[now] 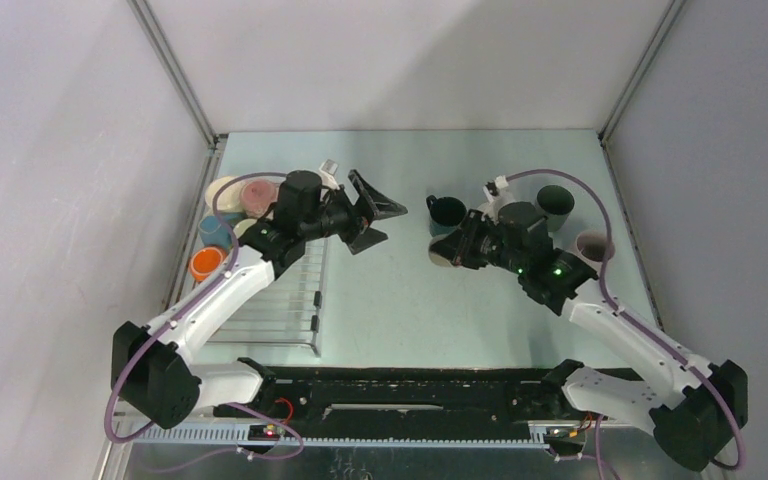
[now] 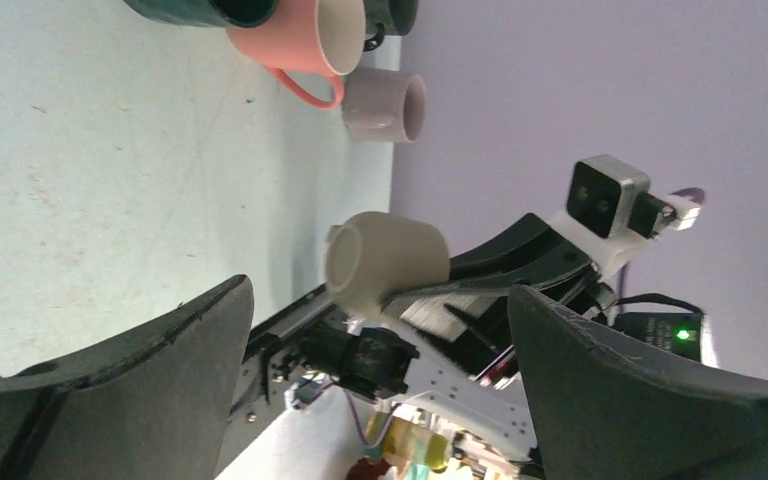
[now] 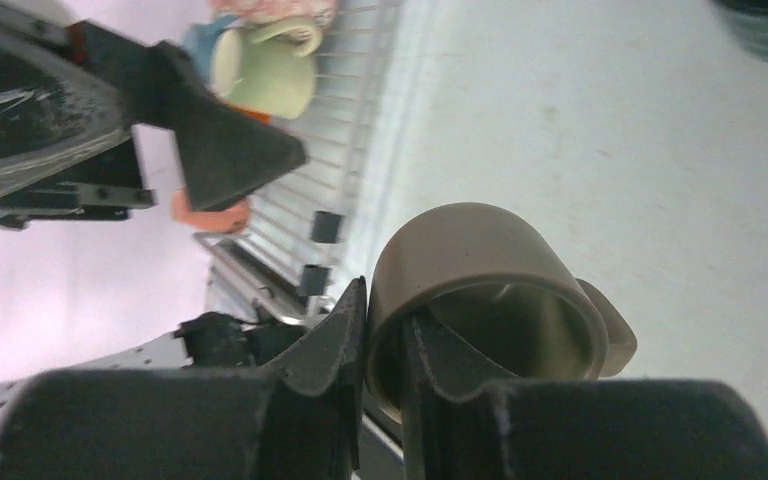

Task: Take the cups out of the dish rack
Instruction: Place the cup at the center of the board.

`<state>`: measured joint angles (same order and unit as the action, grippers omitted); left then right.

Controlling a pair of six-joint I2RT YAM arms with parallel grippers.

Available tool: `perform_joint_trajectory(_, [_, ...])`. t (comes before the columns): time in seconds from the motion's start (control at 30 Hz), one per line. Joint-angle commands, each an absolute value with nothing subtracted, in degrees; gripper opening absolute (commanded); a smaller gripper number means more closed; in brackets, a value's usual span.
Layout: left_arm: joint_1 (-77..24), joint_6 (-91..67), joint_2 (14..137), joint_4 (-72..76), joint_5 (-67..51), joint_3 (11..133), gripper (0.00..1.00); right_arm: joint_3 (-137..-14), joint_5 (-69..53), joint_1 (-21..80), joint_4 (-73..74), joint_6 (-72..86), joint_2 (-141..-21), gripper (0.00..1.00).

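Note:
I will next tilt my right gripper and lower it toward the tabletop to release the grey cup, because the bare tabletop there is below the cup, to its right in the top view.
My right gripper is shut on the wall of a grey cup, one finger inside and one outside, high over the table's middle. The cup also shows in the left wrist view. My left gripper is open and empty, pointing right just past the dish rack. The rack's far left end holds a cream cup, a pink cup, a blue cup, an orange cup and a pale green cup. Two dark teal cups and a mauve cup stand on the table at right.
A salmon cup stands beside the mauve cup in the left wrist view. Grey walls close in the table on the left, back and right. The two grippers face each other, a short gap apart. A black rail runs along the near edge.

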<state>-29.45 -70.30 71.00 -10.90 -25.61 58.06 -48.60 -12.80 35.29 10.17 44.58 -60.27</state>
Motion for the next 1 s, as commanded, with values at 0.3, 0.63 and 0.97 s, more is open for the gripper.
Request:
perform_joint_trajectory(0.3, [-32.33,-46.37,68.01,-24.74,-18.89,68.31,1.00,-54.05,7.29,22.01,42.50,37.15,-57.29,0.00])
perform_joint_trajectory(0.63, [-39.81,-37.08,65.93,-30.87,-13.27,70.64,1.00,-55.66,6.53,7.88,40.21,34.83,-68.29,0.00])
perform_joint_trajectory(0.97, [-40.28,-34.31,61.79,-33.12,-12.39,69.30,1.00,-60.19,7.86,4.15,34.26,34.66,-83.87,0.00])
